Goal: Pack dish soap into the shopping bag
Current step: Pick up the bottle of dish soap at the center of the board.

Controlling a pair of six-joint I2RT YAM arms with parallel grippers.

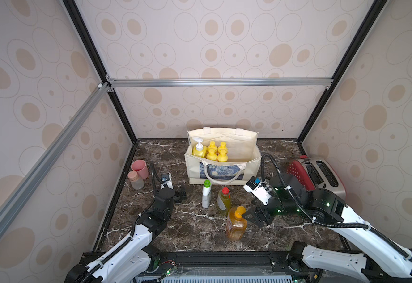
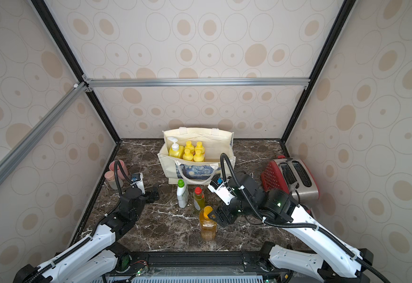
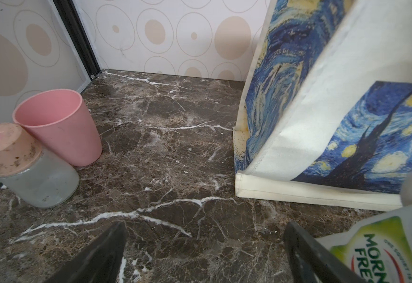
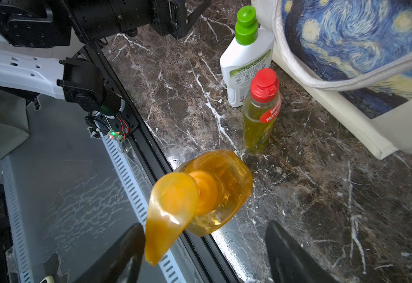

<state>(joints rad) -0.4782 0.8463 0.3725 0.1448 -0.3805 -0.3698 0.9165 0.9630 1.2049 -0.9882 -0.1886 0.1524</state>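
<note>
The pump's collar is below my right gripper and about midway between its fingers, so next I should move that gripper down toward the orange bottle and bring its open fingers around the collar.
The shopping bag stands open at the back of the table, holding a yellow white-pump bottle and several small yellow-capped bottles. In front of it stand a white green-capped bottle, a greenish red-capped bottle and a clear orange pump bottle. My right gripper is open beside the orange bottle's top; in the right wrist view the pump spout sits between the jaws, close to one finger. My left gripper is open and empty, left of the white bottle.
A pink cup and a cork-stoppered jar stand at the left wall. A red and steel toaster sits at the right, behind my right arm. The orange bottle stands near the table's front edge.
</note>
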